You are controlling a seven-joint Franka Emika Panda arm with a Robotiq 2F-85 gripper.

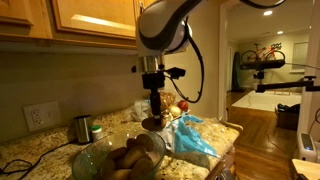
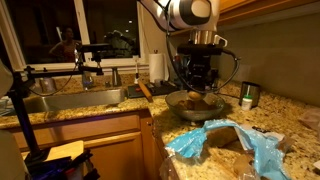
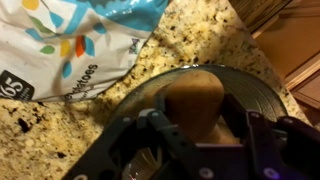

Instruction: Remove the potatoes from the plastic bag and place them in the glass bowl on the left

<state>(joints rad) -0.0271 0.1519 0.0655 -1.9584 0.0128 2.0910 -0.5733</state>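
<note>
My gripper moves away from the bag over the piled potatoes next and releases the brown potato (image 3: 194, 100), as it hangs near the bowl's rim beside the bag.
My gripper (image 3: 192, 120) is shut on a brown potato (image 3: 194, 100) and holds it over the glass bowl (image 3: 258, 92). In an exterior view the gripper (image 1: 153, 110) hangs above the bowl (image 1: 92, 156), which holds several potatoes (image 1: 128, 158). The blue and white plastic bag (image 1: 192, 136) lies crumpled beside the bowl; it also shows in the wrist view (image 3: 75, 40) and in an exterior view (image 2: 232, 142). The bowl (image 2: 197, 104) sits under the gripper (image 2: 201, 82) there too.
A granite counter (image 1: 40, 150) carries a metal cup (image 1: 82, 127) and a small white bottle with a green lid. A sink (image 2: 75, 100) with a tap lies near a paper towel roll (image 2: 157, 66). Wooden cabinets (image 1: 80, 20) hang above.
</note>
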